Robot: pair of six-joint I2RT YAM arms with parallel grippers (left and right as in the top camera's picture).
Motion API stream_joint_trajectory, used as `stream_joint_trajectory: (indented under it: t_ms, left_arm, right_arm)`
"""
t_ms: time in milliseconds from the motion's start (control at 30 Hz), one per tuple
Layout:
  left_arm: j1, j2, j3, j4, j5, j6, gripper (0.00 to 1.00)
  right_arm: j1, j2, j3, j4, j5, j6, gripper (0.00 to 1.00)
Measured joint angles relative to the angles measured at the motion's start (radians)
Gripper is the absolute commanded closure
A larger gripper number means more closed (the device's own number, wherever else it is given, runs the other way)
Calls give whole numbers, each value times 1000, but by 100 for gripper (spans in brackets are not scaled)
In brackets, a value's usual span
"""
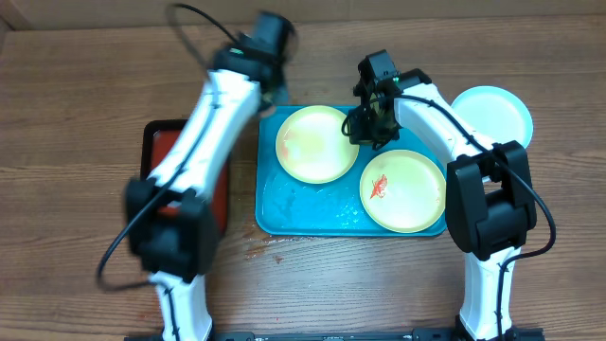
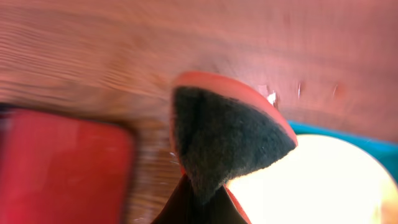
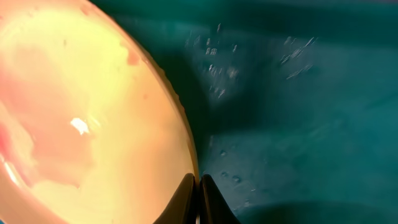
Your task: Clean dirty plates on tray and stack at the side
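Observation:
My right gripper is pinching a plate's rim and will lift it, carry it over the light blue plate [image 1: 497, 114], which lies bare beside the tray, lower and release it.
The turquoise tray [image 1: 284, 204] holds two pale yellow-green plates. The left plate [image 1: 312, 147] has faint pink smears. The right plate [image 1: 407, 194] has a red smear. A light blue plate [image 1: 497, 114] lies on the table to the right of the tray. My right gripper [image 1: 364, 125] is shut on the left plate's right rim; the right wrist view shows the fingers [image 3: 198, 186] pinching the rim of that plate [image 3: 93, 112] over the wet tray [image 3: 298, 112]. My left gripper [image 2: 202, 202] is shut on a red sponge [image 2: 224, 137] with a dark scrub face, above the tray's far left corner [image 1: 272, 90].
A red tray with a black rim [image 1: 161, 142] lies left of the turquoise tray, partly under my left arm; it also shows in the left wrist view [image 2: 62, 168]. Red specks mark the wood [image 1: 256, 248] in front of the tray. Water drops lie on the tray floor.

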Motion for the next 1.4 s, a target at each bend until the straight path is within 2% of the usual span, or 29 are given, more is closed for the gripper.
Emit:
stream_joint_trajectory:
  t_ms: [200, 333, 500, 700, 867, 1067, 1267, 1400]
  left_arm:
    - [174, -93, 26, -115, 2, -24, 96]
    - [276, -82, -2, -167, 2, -38, 96]
    - [327, -81, -60, -171, 3, -46, 96]
    - [340, -77, -125, -163, 3, -54, 96]
    - [340, -74, -126, -158, 3, -54, 96]
    - [340, -74, -126, -158, 3, -54, 96]
    - [340, -74, -126, -158, 3, -54, 96]
    - [340, -74, -126, -158, 3, -55, 96]
  right_arm:
    - [105, -79, 55, -2, 313, -167, 96]
    - [253, -129, 70, 68, 685, -310, 96]
    - [376, -130, 74, 159, 1040, -487, 96]
    - [450, -130, 74, 201, 1286, -731, 96]
    - [487, -130, 74, 203, 1373, -856, 96]
    - [490, -130, 74, 211, 1402, -880, 96]
    - [413, -130, 74, 206, 1286, -737, 96]
    - [260, -130, 74, 150, 1108, -566, 96]
